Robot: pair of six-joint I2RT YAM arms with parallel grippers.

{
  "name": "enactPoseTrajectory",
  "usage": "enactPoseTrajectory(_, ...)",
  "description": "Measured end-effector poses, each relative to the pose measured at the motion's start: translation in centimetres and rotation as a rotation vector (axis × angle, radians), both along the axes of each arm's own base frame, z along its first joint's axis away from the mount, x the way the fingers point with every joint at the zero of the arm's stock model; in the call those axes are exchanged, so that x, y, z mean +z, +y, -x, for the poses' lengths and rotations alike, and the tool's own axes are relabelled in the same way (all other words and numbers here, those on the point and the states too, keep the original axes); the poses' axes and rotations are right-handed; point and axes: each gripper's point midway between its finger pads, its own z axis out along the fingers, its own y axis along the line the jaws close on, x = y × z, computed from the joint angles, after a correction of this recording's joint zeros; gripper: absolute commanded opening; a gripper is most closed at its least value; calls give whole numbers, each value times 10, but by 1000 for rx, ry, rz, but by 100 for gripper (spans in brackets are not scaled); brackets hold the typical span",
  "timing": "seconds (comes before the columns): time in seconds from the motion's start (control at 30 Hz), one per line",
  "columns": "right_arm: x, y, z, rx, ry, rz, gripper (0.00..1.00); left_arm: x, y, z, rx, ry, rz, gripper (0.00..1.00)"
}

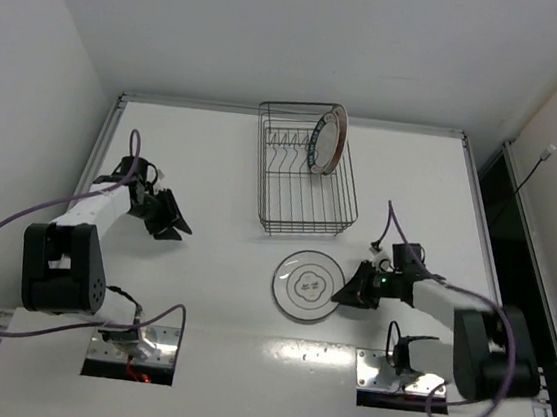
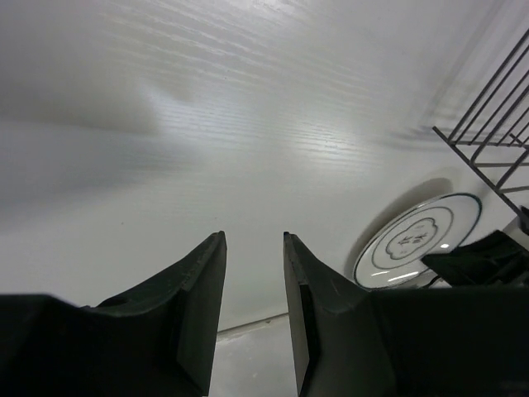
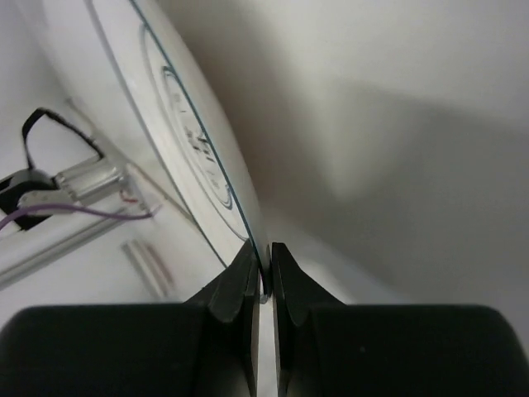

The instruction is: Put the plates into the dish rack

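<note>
My right gripper rises outward next and brings the white plate down into the rack [image 1: 301, 153] beside the teal-rimmed plate to release it, as the slots there stand empty.
A white plate with a thin dark ring and flower outline [image 1: 306, 285] is held up off the table, near its middle; it also shows in the left wrist view [image 2: 417, 240] and the right wrist view [image 3: 186, 141]. My right gripper [image 1: 341, 292] is shut on this plate's right rim [image 3: 263, 263]. The dark wire dish rack [image 1: 302, 176] stands at the back; its corner shows in the left wrist view [image 2: 488, 124]. Two plates stand on edge in its far right end, a teal-rimmed one [image 1: 319, 143] and an orange-brown one [image 1: 336, 138]. My left gripper [image 1: 178, 223] is open and empty [image 2: 252, 240] over bare table at the left.
The white table [image 1: 199, 290] has a raised rim at the back and sides. Arm bases and purple cables sit at the near edge [image 1: 133, 338]. White walls surround the table.
</note>
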Motion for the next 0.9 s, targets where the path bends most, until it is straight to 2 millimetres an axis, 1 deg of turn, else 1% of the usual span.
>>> enactPoseTrajectory(0.07, 20, -11, -14, -14, -105, 103, 0, 8, 3, -2, 1, -17, -13, 31)
enactPoseTrajectory(0.1, 38, -19, -25, -32, -179, 165, 0, 11, 4, -4, 0, -28, -20, 31)
enactPoseTrajectory(0.13, 48, -28, -27, -47, -196, 230, 0, 14, 6, -6, -1, -42, -30, 31)
enactPoseTrajectory(0.17, 88, -34, -47, -76, -325, 260, 0, 17, 8, -8, 0, -54, -43, 31)
enactPoseTrajectory(0.23, 143, -45, -56, -109, -436, 321, 0, 19, 11, -8, 4, -65, -60, 31)
enactPoseTrajectory(0.3, 196, -50, -60, -140, -549, 342, 0, 20, 15, -7, 11, -66, -72, 31)
enactPoseTrajectory(0.33, 217, -54, -60, -156, -588, 354, 0, 19, 16, -7, 12, -64, -76, 31)
enactPoseTrajectory(0.4, 253, -61, -55, -186, -639, 384, 0, 18, 19, -6, 12, -61, -89, 31)
enactPoseTrajectory(0.47, 289, -68, -58, -216, -673, 418, 0, 17, 21, -5, 8, -57, -98, 31)
enactPoseTrajectory(0.5, 308, -71, -66, -234, -698, 431, 0, 17, 21, -4, 7, -54, -99, 31)
enactPoseTrajectory(0.57, 331, -76, -88, -271, -734, 464, 0, 18, 21, -5, 4, -56, -99, 31)
enactPoseTrajectory(0.6, 337, -78, -102, -292, -747, 485, 0, 19, 21, -6, 3, -59, -101, 31)
enactPoseTrajectory(0.63, 337, -80, -119, -306, -746, 506, 0, 19, 21, -8, 2, -60, -100, 31)
enactPoseTrajectory(0.7, 326, -80, -150, -321, -724, 554, 0, 20, 22, -10, 2, -60, -100, 31)
enactPoseTrajectory(0.73, 317, -79, -167, -325, -709, 585, 0, 19, 22, -12, 2, -58, -100, 31)
enactPoseTrajectory(0.8, 292, -71, -200, -312, -663, 650, 0, 18, 23, -14, 4, -51, -101, 31)
enactPoseTrajectory(0.87, 266, -59, -233, -287, -621, 722, 0, 17, 24, -15, 7, -37, -107, 31)
enactPoseTrajectory(0.9, 256, -52, -248, -277, -609, 760, 0, 18, 24, -16, 4, -31, -116, 31)
